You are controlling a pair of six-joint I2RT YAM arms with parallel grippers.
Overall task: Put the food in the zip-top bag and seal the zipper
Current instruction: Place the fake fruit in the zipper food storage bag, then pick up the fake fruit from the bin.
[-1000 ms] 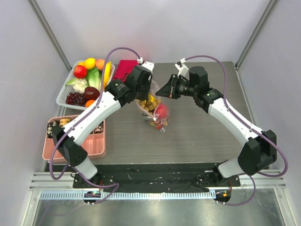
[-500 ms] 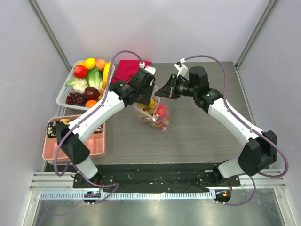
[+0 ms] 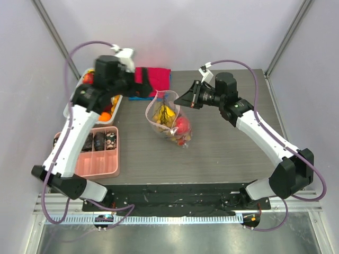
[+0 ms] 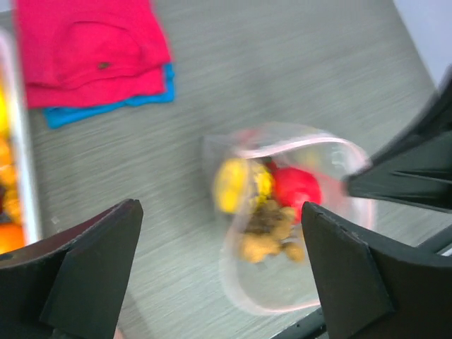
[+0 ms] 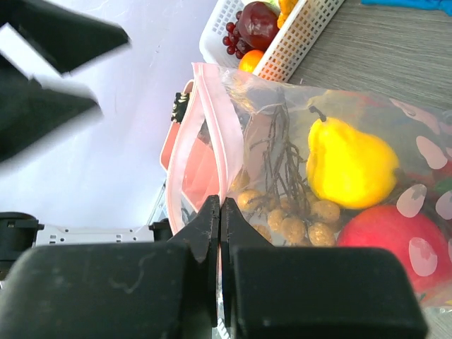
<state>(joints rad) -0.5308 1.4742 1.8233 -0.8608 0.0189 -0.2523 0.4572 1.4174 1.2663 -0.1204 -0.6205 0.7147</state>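
Note:
The left gripper swings to the left in the top view next and moves down onto the dark red apple (image 3: pixel 107 107), because the open bag (image 3: pixel 165 117) still has room.
The zip-top bag (image 3: pixel 165 117) stands mid-table with its mouth open, its clear dotted plastic (image 5: pixel 339 106) close up in the right wrist view. My right gripper (image 5: pixel 220 205) is shut on the pink zipper (image 5: pixel 215 123) at the rim, coming in from the right (image 3: pixel 178 101). Food lies inside the bag: a yellow pear (image 5: pixel 349 166), a red fruit (image 5: pixel 385 244) and a brown cluster (image 5: pixel 296 222). My left gripper (image 4: pixel 219 205) is open and holds nothing. It is high above the table, between the basket (image 3: pixel 108 74) and the bag (image 4: pixel 289 240).
A white basket (image 5: pixel 296 35) at the back left holds more food: a dark red fruit (image 5: pixel 258 15), grapes (image 5: pixel 232 35), an orange (image 5: pixel 251 60). A folded red cloth (image 3: pixel 152 79) lies behind the bag. A pink divided tray (image 3: pixel 100 165) sits at the near left.
My left gripper has opened, let go of the bag's rim, and swung up and left toward the basket. The right gripper has stayed shut on the zipper, and the bag's mouth now gapes.

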